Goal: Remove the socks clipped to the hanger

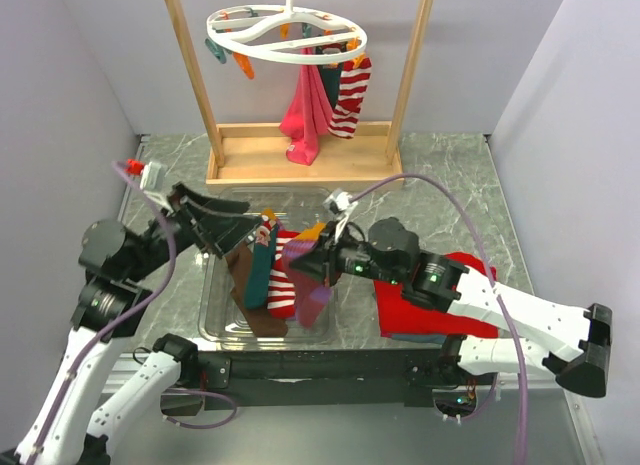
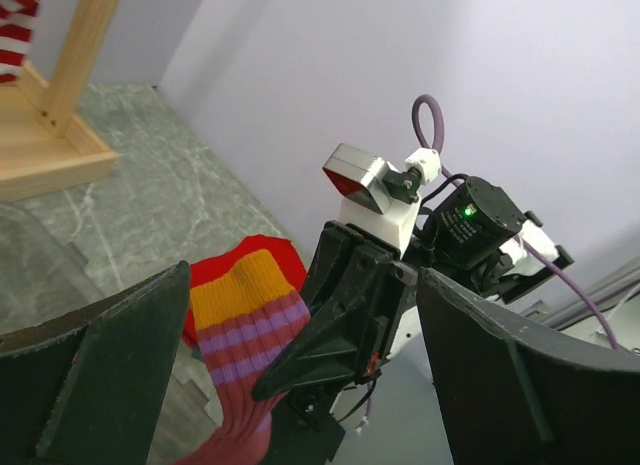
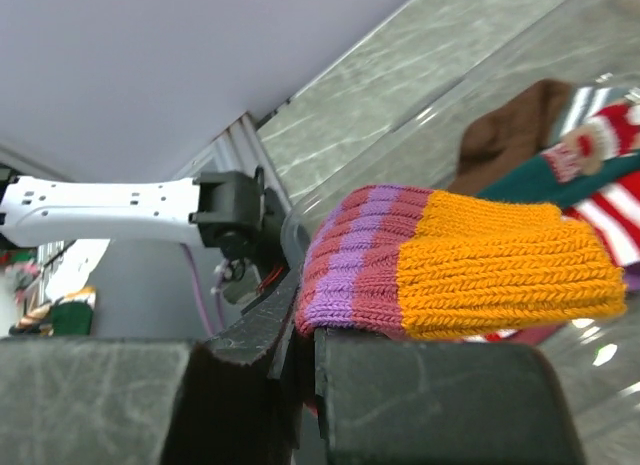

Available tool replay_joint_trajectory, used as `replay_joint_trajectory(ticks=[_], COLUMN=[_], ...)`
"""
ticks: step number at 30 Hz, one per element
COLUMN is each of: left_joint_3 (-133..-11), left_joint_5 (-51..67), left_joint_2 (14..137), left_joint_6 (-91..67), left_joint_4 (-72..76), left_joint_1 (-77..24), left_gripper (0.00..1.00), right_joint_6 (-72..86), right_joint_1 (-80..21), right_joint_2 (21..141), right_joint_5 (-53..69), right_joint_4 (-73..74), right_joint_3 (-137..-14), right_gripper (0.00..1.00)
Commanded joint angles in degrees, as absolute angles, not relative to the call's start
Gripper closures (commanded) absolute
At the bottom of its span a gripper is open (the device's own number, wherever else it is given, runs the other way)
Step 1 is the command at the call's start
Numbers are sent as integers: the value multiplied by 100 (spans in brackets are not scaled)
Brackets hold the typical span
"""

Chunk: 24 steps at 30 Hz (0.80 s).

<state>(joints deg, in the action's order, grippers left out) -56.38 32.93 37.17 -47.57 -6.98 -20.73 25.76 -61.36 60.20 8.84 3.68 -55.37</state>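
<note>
Next, my right gripper first swings away from my base, tipping its fingers down, to get over the far ends of the teal (image 1: 260,270) and striped socks.
The white round hanger (image 1: 283,55) hangs in a wooden frame at the back. A magenta sock (image 1: 305,115) and a red-and-white striped sock (image 1: 350,95) are clipped to it. My right gripper (image 1: 320,260) (image 3: 305,385) is shut on a maroon sock with purple bands and an orange cuff (image 1: 310,285) (image 3: 470,265) (image 2: 240,325), held over the clear bin (image 1: 210,305). My left gripper (image 1: 222,225) (image 2: 300,385) stands wide open just left of it, nothing between its fingers. Brown (image 1: 255,310), teal (image 1: 260,270) and striped (image 1: 283,290) socks lie in the bin.
A red folded cloth (image 1: 440,295) lies under my right arm at the right. The wooden frame's base (image 1: 300,160) stands behind the bin, its posts rising on both sides of the hanger. Walls close in left and right.
</note>
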Motion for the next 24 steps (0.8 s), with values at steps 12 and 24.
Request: replay_joint_trajectory(ticks=[12, 24], left_joint_3=[-5572, -5379], left_joint_5=[2338, 2434], left_joint_2=[3182, 3313], left_joint_6=[-3955, -3990], left_joint_4=[-2074, -1925], left_joint_1=[-2083, -2083], left_gripper=[1, 1], right_joint_6=[2918, 2585], right_joint_1=[-6276, -5028], right_joint_2=[7663, 11397], right_joint_5=[-226, -702], right_joint_4=[-274, 1870], right_joint_3=[-5615, -9363], right_gripper=[98, 80])
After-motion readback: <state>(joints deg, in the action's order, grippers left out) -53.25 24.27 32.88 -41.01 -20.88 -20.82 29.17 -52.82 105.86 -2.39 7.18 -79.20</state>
